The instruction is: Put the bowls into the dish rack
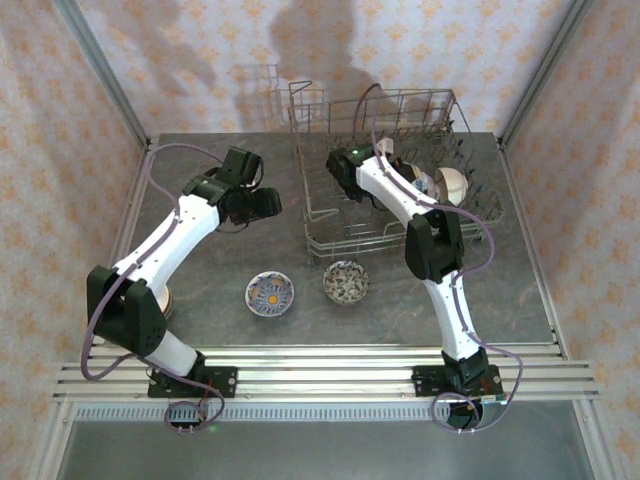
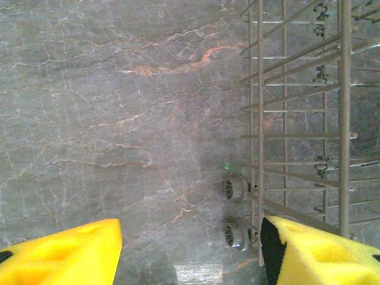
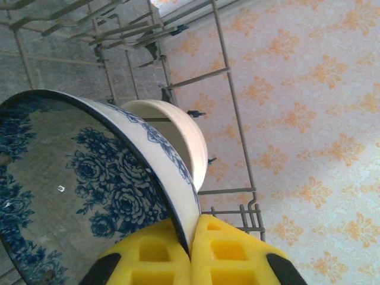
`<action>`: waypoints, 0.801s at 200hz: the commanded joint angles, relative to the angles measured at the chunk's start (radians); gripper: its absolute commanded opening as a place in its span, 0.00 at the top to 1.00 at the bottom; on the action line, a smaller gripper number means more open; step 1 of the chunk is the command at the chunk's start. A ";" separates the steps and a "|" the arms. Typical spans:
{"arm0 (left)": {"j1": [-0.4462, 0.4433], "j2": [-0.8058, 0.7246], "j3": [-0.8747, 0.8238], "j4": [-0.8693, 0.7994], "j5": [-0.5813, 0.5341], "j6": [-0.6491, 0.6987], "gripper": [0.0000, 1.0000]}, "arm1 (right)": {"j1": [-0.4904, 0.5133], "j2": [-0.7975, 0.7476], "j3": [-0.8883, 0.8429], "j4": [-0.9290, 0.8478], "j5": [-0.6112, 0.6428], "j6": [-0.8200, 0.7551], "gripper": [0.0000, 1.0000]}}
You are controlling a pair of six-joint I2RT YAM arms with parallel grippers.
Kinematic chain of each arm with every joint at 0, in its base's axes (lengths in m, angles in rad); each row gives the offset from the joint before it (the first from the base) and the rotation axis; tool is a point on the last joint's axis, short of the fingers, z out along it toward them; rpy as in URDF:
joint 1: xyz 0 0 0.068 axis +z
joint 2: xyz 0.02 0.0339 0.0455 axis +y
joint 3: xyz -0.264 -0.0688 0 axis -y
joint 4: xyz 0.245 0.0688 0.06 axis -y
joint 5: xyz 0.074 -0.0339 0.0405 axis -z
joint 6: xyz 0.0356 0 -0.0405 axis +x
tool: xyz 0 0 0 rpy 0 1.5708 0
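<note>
The robot needs to lower its right gripper next toward the cream bowl (image 1: 452,185) already standing on edge in the rack (image 1: 330,225) and let go of the rim of the blue-and-white floral bowl.
My right gripper (image 3: 191,237) is shut on the rim of a blue-and-white floral bowl (image 3: 89,178), holding it on edge inside the dish rack (image 3: 228,113). A plain cream bowl (image 3: 181,139) stands on edge just behind it. From above, the right gripper (image 1: 400,168) is inside the rack (image 1: 330,225), beside the cream bowl (image 1: 452,185). Two patterned bowls rest on the table in front of the rack, one with an orange centre (image 1: 269,294) and a darker one (image 1: 346,282). My left gripper (image 2: 191,237) (image 1: 262,203) hovers open over bare table beside the rack's left side (image 2: 297,136).
The rack (image 2: 297,136) has small grey wheels (image 2: 234,189) along its left edge, close to my left gripper's right finger (image 2: 309,252). A pale rounded object (image 1: 164,298) peeks out behind the left arm's base. Patterned walls close in the table.
</note>
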 commanded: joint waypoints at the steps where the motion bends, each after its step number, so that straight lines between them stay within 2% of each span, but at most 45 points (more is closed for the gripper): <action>1: 0.005 -0.055 -0.044 0.012 -0.045 -0.042 0.35 | 0.015 0.021 -0.002 0.070 -0.090 -0.033 0.94; 39: 0.007 -0.144 -0.152 0.034 -0.047 -0.096 0.35 | 0.003 0.041 0.003 0.087 -0.105 -0.046 0.93; 59: 0.005 -0.194 -0.200 0.032 -0.055 -0.125 0.35 | -0.011 0.044 -0.003 0.107 -0.134 -0.058 0.85; 91: 0.005 -0.264 -0.273 0.013 -0.079 -0.164 0.34 | -0.033 0.042 0.001 0.133 -0.188 -0.108 0.82; 109: 0.006 -0.305 -0.313 -0.005 -0.097 -0.182 0.34 | -0.044 0.020 -0.009 0.147 -0.220 -0.131 0.72; 136: 0.004 -0.342 -0.363 -0.048 -0.122 -0.227 0.33 | -0.050 -0.056 -0.058 0.198 -0.290 -0.186 0.41; 160: -0.010 -0.351 -0.404 -0.092 -0.157 -0.265 0.32 | -0.049 -0.144 -0.140 0.253 -0.331 -0.204 0.31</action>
